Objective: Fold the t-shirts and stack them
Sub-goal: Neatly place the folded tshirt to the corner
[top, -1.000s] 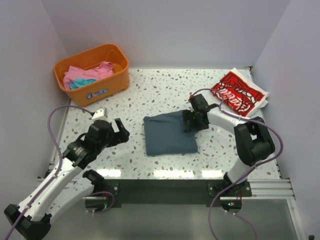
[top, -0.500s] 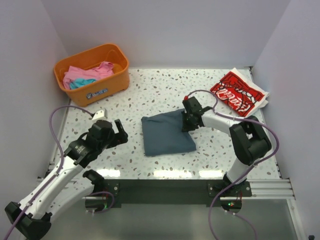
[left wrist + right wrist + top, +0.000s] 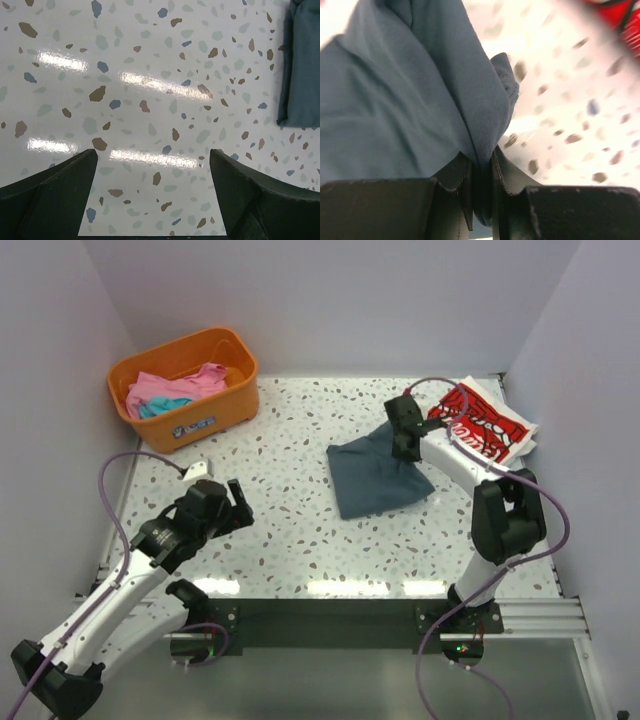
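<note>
The robot's right gripper should next lift the blue shirt to the right in the top view, then lower it and let it go on the red t-shirt (image 3: 487, 423) (image 3: 626, 21), which is already folded.
The folded slate-blue t-shirt (image 3: 378, 476) lies right of the table's middle, its far corner lifted. My right gripper (image 3: 403, 443) is shut on the middle of the shirt's right edge; in the right wrist view the blue cloth (image 3: 420, 95) is pinched between the jaws (image 3: 481, 172). A folded red t-shirt with white lettering (image 3: 476, 427) rests at the back right, blurred in the right wrist view's top corner (image 3: 617, 15). Pink and turquoise t-shirts (image 3: 172, 390) fill the basket. My left gripper (image 3: 238, 506) hovers open over bare table at the left (image 3: 152, 165), the blue shirt's edge (image 3: 302, 65) far to its right.
An orange plastic basket (image 3: 216, 412) stands at the back left corner. A small white block (image 3: 199, 468) sits on the left arm's wrist. Walls enclose the table on the left, back and right.
My right gripper closed on the blue shirt's right edge and dragged it right and toward the back, nearer the red shirt. The left arm barely moved.
</note>
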{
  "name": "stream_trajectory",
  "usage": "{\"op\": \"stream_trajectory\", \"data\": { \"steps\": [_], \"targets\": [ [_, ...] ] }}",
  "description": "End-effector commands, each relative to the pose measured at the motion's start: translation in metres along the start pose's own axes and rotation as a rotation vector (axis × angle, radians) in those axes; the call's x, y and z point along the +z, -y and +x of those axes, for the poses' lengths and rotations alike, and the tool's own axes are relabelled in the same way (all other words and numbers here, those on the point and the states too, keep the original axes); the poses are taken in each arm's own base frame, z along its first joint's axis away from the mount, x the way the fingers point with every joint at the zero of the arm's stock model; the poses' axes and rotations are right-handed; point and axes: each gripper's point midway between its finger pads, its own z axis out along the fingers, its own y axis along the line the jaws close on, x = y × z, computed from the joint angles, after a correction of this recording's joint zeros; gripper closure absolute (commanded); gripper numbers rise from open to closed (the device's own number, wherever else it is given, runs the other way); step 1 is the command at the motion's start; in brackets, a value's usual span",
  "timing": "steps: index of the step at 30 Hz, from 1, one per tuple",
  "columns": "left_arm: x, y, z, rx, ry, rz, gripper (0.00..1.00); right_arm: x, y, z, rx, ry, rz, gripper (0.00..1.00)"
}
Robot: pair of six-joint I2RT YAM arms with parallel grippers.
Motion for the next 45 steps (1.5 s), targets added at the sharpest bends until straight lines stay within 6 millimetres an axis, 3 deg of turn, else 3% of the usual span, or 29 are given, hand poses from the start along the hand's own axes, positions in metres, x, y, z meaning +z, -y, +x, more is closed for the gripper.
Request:
{"op": "stream_trajectory", "data": {
  "steps": [1, 2, 4, 5, 7, 8, 10, 11, 13, 20, 23, 26, 28, 33, 40, 43, 45],
  "targets": [
    [-0.003, -0.003, -0.012, -0.036, 0.035, -0.04, 0.0, -0.021, 0.028, -0.065, 0.032, 0.161, 0.162, 1.0],
    [-0.003, -0.004, -0.012, -0.034, 0.032, -0.05, 0.0, -0.026, 0.026, -0.081, 0.053, 0.191, 0.162, 1.0],
    [-0.002, -0.005, -0.013, -0.037, 0.034, -0.059, 0.0, -0.018, 0.029, -0.089, 0.073, 0.185, 0.172, 1.0],
    [-0.001, -0.006, -0.012, -0.036, 0.032, -0.067, 0.0, -0.023, 0.027, -0.107, 0.1, 0.215, 0.161, 1.0],
    [0.0, -0.007, -0.011, -0.035, 0.029, -0.078, 0.0, -0.011, 0.03, -0.115, 0.109, 0.198, 0.18, 1.0],
    [0.0, -0.007, -0.011, -0.035, 0.028, -0.083, 0.0, -0.014, 0.029, -0.132, 0.133, 0.225, 0.173, 1.0],
    [0.001, -0.008, -0.011, -0.034, 0.023, -0.092, 0.0, 0.0, 0.035, -0.139, 0.147, 0.21, 0.203, 1.0],
    [0.002, -0.008, -0.01, -0.033, 0.02, -0.093, 0.0, -0.003, 0.041, -0.156, 0.178, 0.234, 0.204, 1.0],
    [0.003, -0.009, -0.01, -0.033, 0.018, -0.097, 0.0, 0.006, 0.046, -0.161, 0.197, 0.22, 0.213, 1.0],
    [0.006, -0.008, -0.007, -0.021, 0.003, -0.106, 0.0, 0.005, 0.084, -0.219, 0.35, 0.298, 0.193, 1.0],
    [0.006, -0.009, -0.006, -0.019, -0.001, -0.11, 0.0, 0.003, 0.088, -0.245, 0.33, 0.372, 0.173, 1.0],
    [0.006, -0.007, -0.006, -0.02, -0.001, -0.097, 0.0, 0.021, 0.099, -0.254, 0.338, 0.373, 0.2, 1.0],
    [0.006, -0.006, -0.006, -0.024, 0.004, -0.088, 0.0, 0.021, 0.106, -0.258, 0.377, 0.375, 0.208, 1.0],
    [0.005, -0.004, -0.008, -0.022, 0.01, -0.07, 0.0, 0.004, 0.129, -0.275, 0.507, 0.434, 0.215, 1.0],
    [0.005, -0.003, -0.006, -0.023, 0.011, -0.057, 0.0, -0.045, 0.151, -0.307, 0.569, 0.546, 0.19, 1.0],
    [0.005, -0.001, -0.006, -0.023, 0.011, -0.047, 0.0, -0.06, 0.155, -0.309, 0.573, 0.557, 0.186, 1.0],
    [0.005, -0.001, -0.006, -0.024, 0.012, -0.044, 0.0, -0.061, 0.172, -0.308, 0.595, 0.561, 0.198, 1.0]
  ]
}}
